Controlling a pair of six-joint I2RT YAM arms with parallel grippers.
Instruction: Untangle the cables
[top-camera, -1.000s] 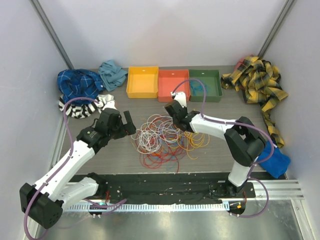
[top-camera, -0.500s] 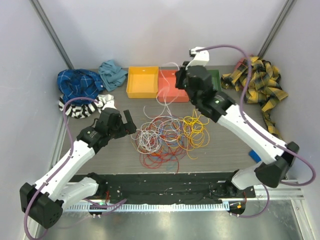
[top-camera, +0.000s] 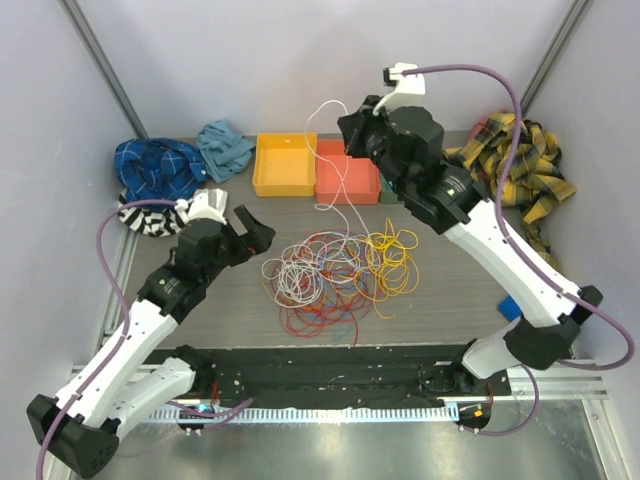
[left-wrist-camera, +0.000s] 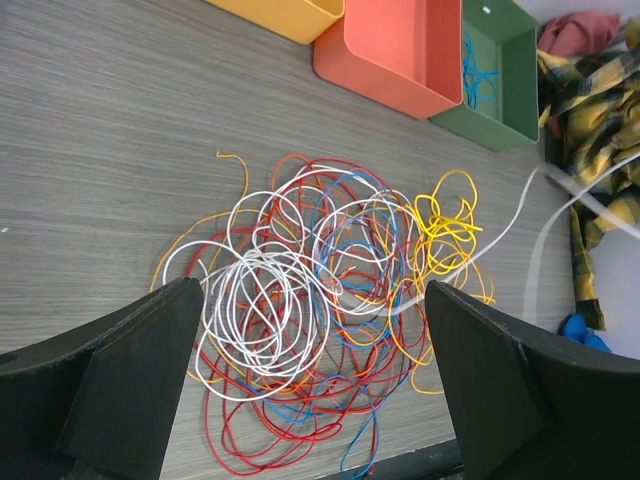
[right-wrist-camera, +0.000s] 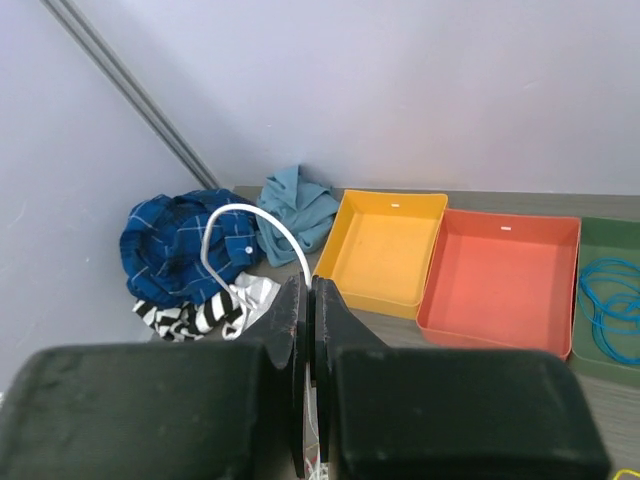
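Observation:
The white cable's tail still trails down to the heap. My right gripper should next pull the cable outward, then go down over the red bin (top-camera: 350, 176) (right-wrist-camera: 502, 282) to let go of it.
The cables (top-camera: 330, 275) lie in a tangled heap of red, orange, yellow, white and blue loops mid-table, also filling the left wrist view (left-wrist-camera: 320, 290). My right gripper (top-camera: 350, 125) is raised high above the bins and shut on a white cable (top-camera: 335, 190). That cable arches over the jaws and hangs down to the heap. In the right wrist view the white cable (right-wrist-camera: 225, 215) loops out of the closed right gripper (right-wrist-camera: 310, 290). My left gripper (top-camera: 250, 228) hovers at the heap's left edge, open and empty, and in its own view the left gripper (left-wrist-camera: 315, 300) straddles the heap.
Yellow bin (top-camera: 284, 163), red bin (top-camera: 345, 170) and green bin (left-wrist-camera: 495, 80) stand in a row at the back. A blue cable (right-wrist-camera: 605, 300) lies in the green one. Blue plaid cloth (top-camera: 155, 165), teal cloth (top-camera: 225, 148) and striped cloth (top-camera: 150, 218) are back left. Yellow plaid cloth (top-camera: 515, 165) is right.
My right gripper shut on a white cable in the heap and rose up and back over the bins, drawing it out. The left arm shifted slightly and stays open.

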